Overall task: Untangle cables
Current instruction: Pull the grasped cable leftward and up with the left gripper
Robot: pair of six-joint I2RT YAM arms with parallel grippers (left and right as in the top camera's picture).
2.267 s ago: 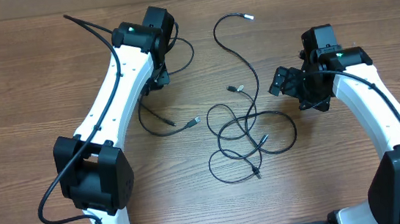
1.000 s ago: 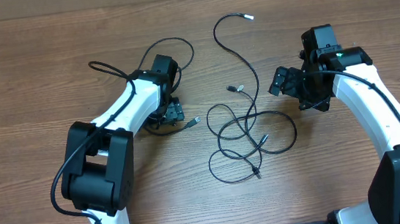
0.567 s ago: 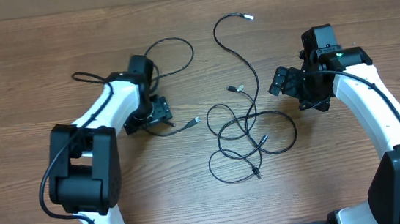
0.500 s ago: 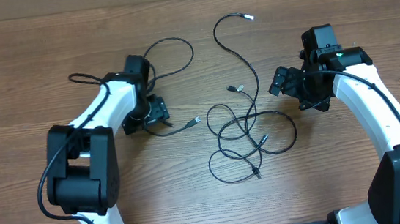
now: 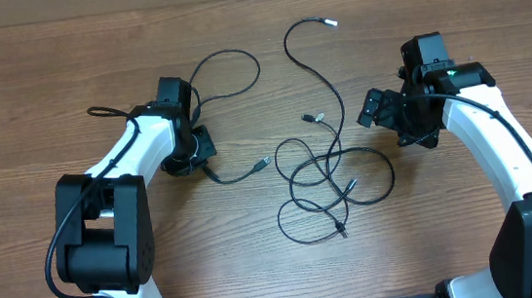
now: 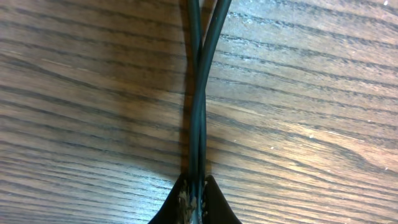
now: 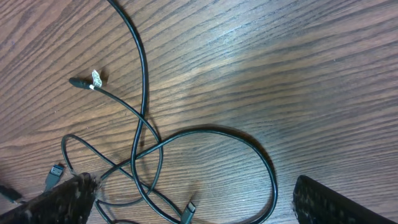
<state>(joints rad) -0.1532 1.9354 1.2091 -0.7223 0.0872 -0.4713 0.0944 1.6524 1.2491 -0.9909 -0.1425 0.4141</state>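
My left gripper is to lift the cable, carry it to the left in the overhead view and let it go from well above the table, because bare tabletop clear of the tangle (image 5: 33, 147) lies there.
A tangle of thin black cables (image 5: 332, 177) lies in loose loops at the table's middle. One strand runs up to a silver-tipped plug (image 5: 330, 22). A separate black cable (image 5: 233, 64) loops at the upper left and ends in a plug (image 5: 262, 161). My left gripper (image 5: 193, 148) is shut on this cable. In the left wrist view, two strands (image 6: 198, 93) run between the closed fingertips of the left gripper (image 6: 198, 202). My right gripper (image 5: 393, 122) hovers open and empty just right of the tangle. The right wrist view shows the right gripper (image 7: 199, 205) over cable loops (image 7: 205, 134) and a plug (image 7: 188, 209).
The wooden table (image 5: 25, 84) extends to all sides. The thick black arm cable (image 5: 106, 112) sticks out left of the left arm. Another small plug (image 5: 314, 118) lies above the tangle.
My left gripper has moved left and down from the back, closing on its cable beside the tangle. The tangle and the right arm have not moved.
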